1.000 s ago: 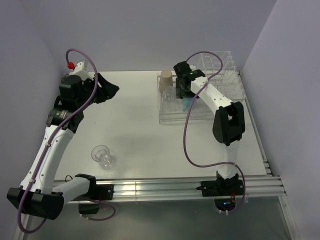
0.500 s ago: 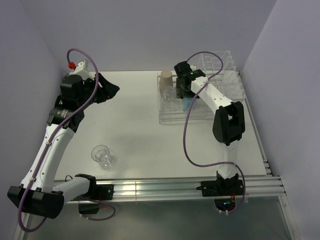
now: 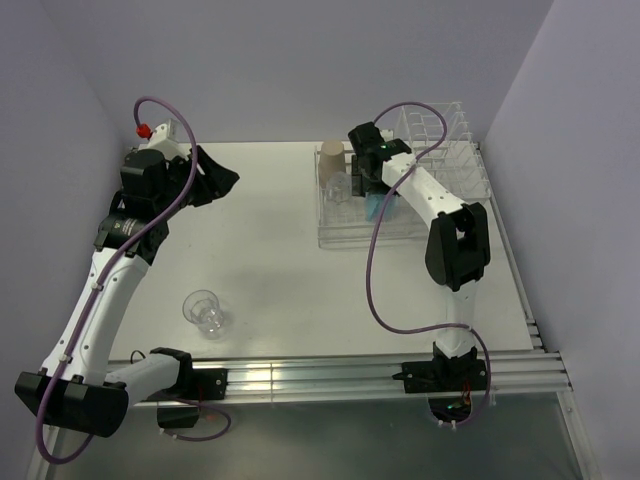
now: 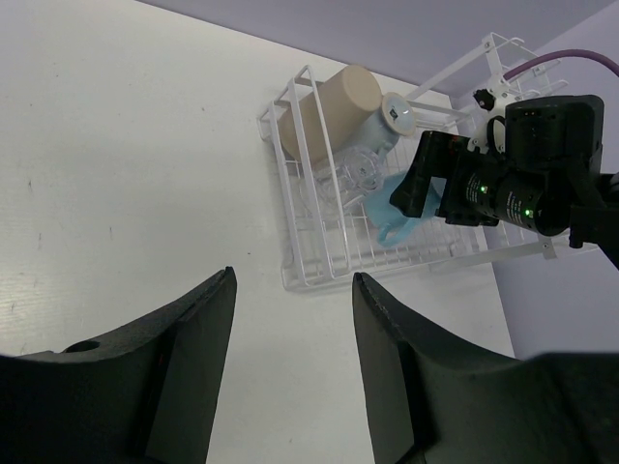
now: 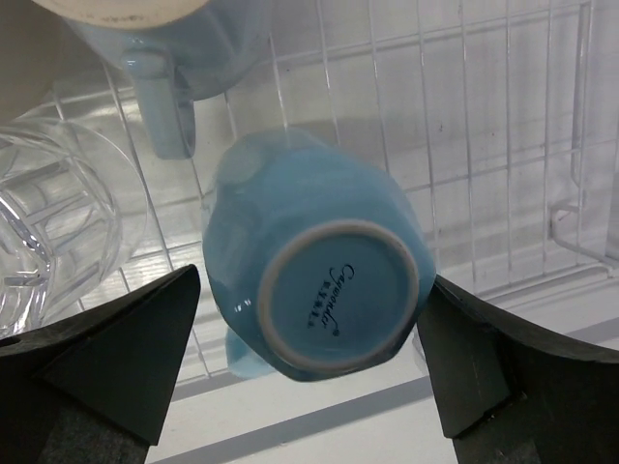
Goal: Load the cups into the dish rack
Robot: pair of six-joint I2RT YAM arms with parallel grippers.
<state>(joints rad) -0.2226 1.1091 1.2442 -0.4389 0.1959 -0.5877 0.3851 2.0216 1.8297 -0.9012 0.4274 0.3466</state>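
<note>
My left gripper comes back toward the rail and down onto the lone clear tumbler's rim point(image 3: 187, 310) next, since that cup alone still stands outside the rack.
The white wire dish rack point(image 3: 440, 190) stands at the back right. In it are a tan paper cup point(image 3: 331, 153), a clear tumbler point(image 3: 336, 190), a light blue handled mug point(image 5: 184, 48) and a small light blue cup point(image 5: 319, 280), which rests base up. My right gripper point(image 5: 311, 275) is open, with its fingers on either side of that small cup; a gap shows at the left finger point(image 5: 135, 358). Another clear tumbler point(image 3: 204, 312) stands alone on the table at the front left. My left gripper point(image 3: 228, 178) hangs open and empty over the back left of the table.
The rack's tall plate dividers point(image 3: 440, 130) rise just behind my right arm. Purple walls close in the table on the left, back and right. An aluminium rail point(image 3: 330, 375) runs along the near edge by the arm bases.
My right gripper's jaws have spread apart and let go of the small light blue cup, which now rests in the rack. The left arm has not moved.
</note>
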